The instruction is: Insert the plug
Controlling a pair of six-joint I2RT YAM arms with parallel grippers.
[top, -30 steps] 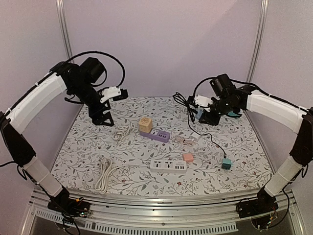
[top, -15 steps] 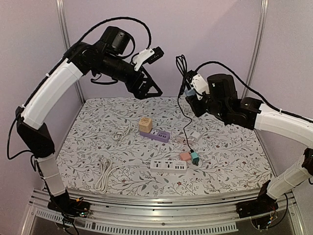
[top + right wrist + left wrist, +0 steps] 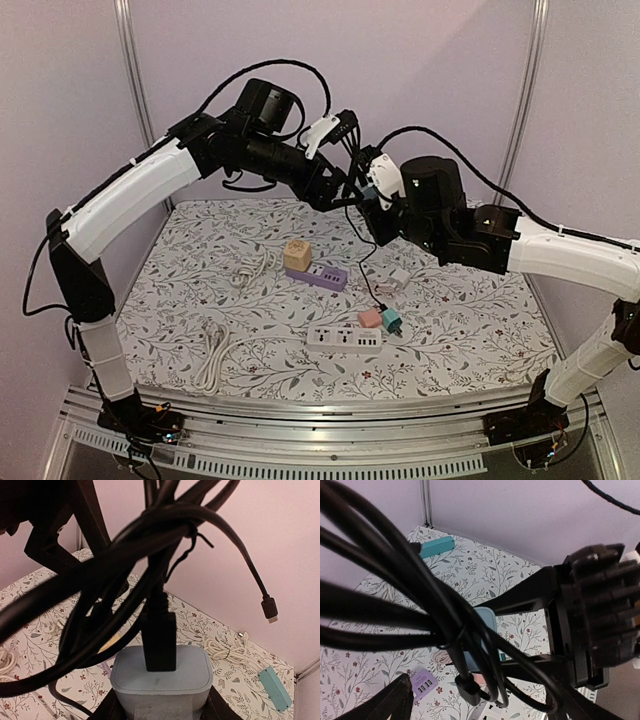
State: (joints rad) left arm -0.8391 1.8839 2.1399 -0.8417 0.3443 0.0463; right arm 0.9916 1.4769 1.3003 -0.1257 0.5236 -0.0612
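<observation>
The left gripper moves down past the tied bundle next and closes on the cable, since the thin hanging cable (image 3: 355, 230) runs below it, down to the teal plug (image 3: 392, 320).
My right gripper (image 3: 377, 212) is raised over the middle of the table, shut on a pale blue charger block (image 3: 160, 677). A black plug (image 3: 160, 640) sits in the block's top. A tied bundle of black cable (image 3: 125, 555) rises from it, with a free black connector (image 3: 269, 609) dangling. In the top view the cable hangs down to a teal plug (image 3: 392, 320) beside the white power strip (image 3: 343, 340). My left gripper (image 3: 338, 188) is open right next to the bundle (image 3: 420, 600), fingers (image 3: 392, 705) spread either side. It faces the blue block (image 3: 485, 630).
A purple power strip (image 3: 318, 275) with a wooden cube (image 3: 297, 253) lies mid-table. A pink block (image 3: 368, 318) touches the teal plug. White cable coils lie at the front left (image 3: 213, 355) and near the cube (image 3: 250, 268). A teal strip (image 3: 275, 687) lies at the back right.
Both arms rose and swung to the centre until the grippers met. My right gripper lifted the blue block and cable; the teal plug slid left to the pink block.
</observation>
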